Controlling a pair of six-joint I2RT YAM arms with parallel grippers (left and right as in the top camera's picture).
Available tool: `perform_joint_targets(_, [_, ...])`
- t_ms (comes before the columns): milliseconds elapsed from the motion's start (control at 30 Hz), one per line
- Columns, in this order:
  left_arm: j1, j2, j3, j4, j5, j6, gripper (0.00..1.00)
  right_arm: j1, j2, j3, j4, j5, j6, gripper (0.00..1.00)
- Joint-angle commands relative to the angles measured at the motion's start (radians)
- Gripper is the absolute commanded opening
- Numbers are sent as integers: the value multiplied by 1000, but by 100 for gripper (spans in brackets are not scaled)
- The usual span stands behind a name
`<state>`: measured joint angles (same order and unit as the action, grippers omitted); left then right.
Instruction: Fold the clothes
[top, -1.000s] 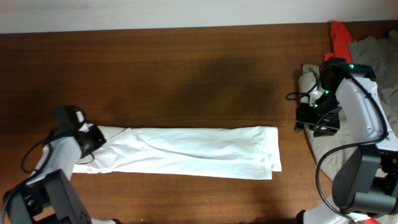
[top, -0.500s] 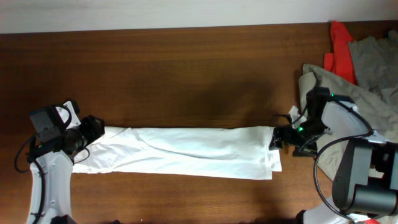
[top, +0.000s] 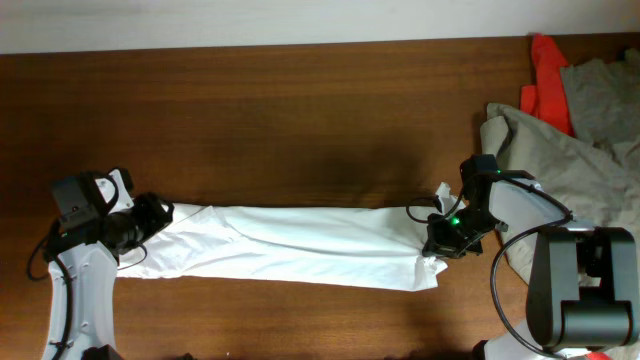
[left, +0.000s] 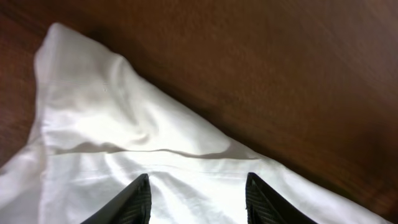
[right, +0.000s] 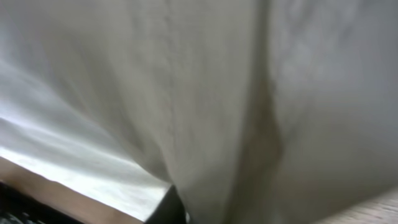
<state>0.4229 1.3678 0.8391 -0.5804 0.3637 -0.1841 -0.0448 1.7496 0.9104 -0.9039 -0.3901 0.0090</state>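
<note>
The garment still lies long, so my right gripper will first lift its bunched end toward my left gripper. Then it will let that end go down on the garment's middle (top: 284, 244).
A white garment (top: 300, 245) lies on the brown table (top: 300, 120) as a long, narrow strip running left to right. My left gripper (top: 150, 213) is at its left end. In the left wrist view it stands open (left: 199, 180), both black fingertips (left: 140, 196) over the white garment (left: 124, 118) with nothing pinched between them. My right gripper (top: 437, 237) is at the strip's right end, shut on the cloth, whose corner is bunched up around it. White fabric (right: 249, 93) fills the right wrist view and only one dark finger (right: 171, 208) shows.
A heap of other clothes sits at the table's right edge: a grey-olive garment (top: 565, 130) with a red one (top: 545, 65) behind it. The right arm's base (top: 580, 290) stands at the front right and the left arm's link (top: 75, 290) at the front left.
My right gripper came left from the clothes heap onto the strip's right end and shut on it, bunching the corner. My left gripper opened at the left end and rose.
</note>
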Motion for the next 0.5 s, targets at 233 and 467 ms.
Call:
perform_joint_targets(233, [3, -11, 13, -48, 14, 6, 48, -47, 9, 446, -271, 290, 74, 4])
perform_joint_targets(467, [3, -11, 13, -95, 14, 6, 48, 299, 14, 462, -238, 267, 189, 7])
